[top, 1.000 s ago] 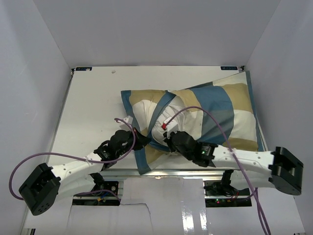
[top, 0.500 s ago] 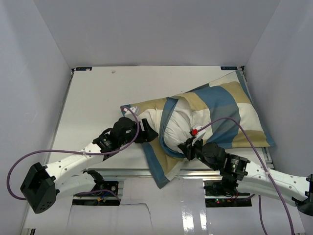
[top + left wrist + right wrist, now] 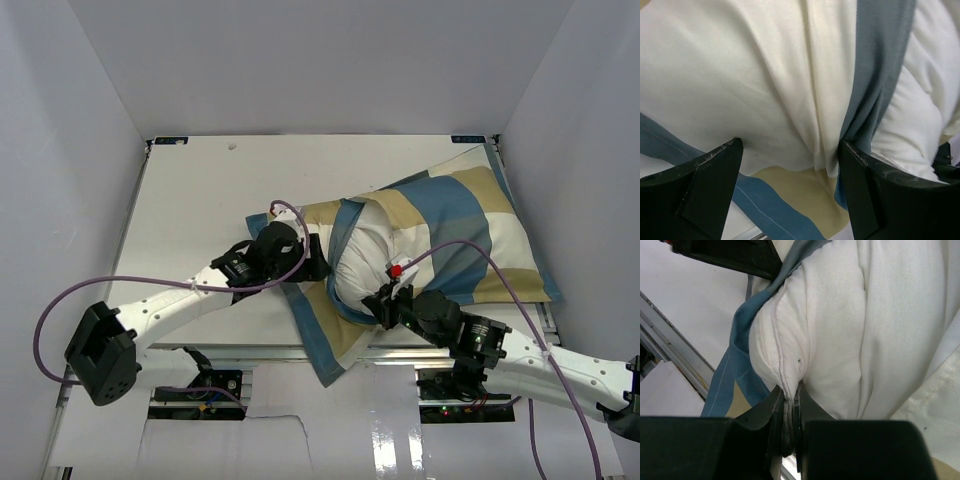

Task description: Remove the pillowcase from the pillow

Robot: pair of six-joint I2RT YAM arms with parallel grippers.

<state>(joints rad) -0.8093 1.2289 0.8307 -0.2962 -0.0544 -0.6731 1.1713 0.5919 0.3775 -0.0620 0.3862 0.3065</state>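
Note:
My right gripper will next pull up and to the right in the top view, away from my left gripper, and the seamed edge (image 3: 785, 384) that lies between its fingers will slip out.
The pillowcase (image 3: 455, 215), in blue, tan and cream blocks, lies diagonally across the table, and its lower tail (image 3: 325, 350) hangs over the near edge. The white pillow (image 3: 362, 250) bulges out of its opening. My left gripper (image 3: 318, 262) is open at that opening. In the left wrist view, cream pillowcase fabric (image 3: 740, 85) and its dark blue edge (image 3: 880, 65) lie just ahead of the spread fingers (image 3: 710, 185). My right gripper (image 3: 380, 300) is shut on the pillow's seamed edge (image 3: 788, 390), with the white pillow (image 3: 875, 325) filling that view.
White table (image 3: 190, 200) inside a walled white enclosure. A metal rail (image 3: 250, 350) runs along the near edge. Purple cables (image 3: 150, 285) loop off both arms. The left finger (image 3: 725, 255) shows at the top of the right wrist view.
The left gripper has opened, letting go of the pillowcase, and moved right to the pillow's opening. The right gripper pulled the pillow toward the near right, then held still.

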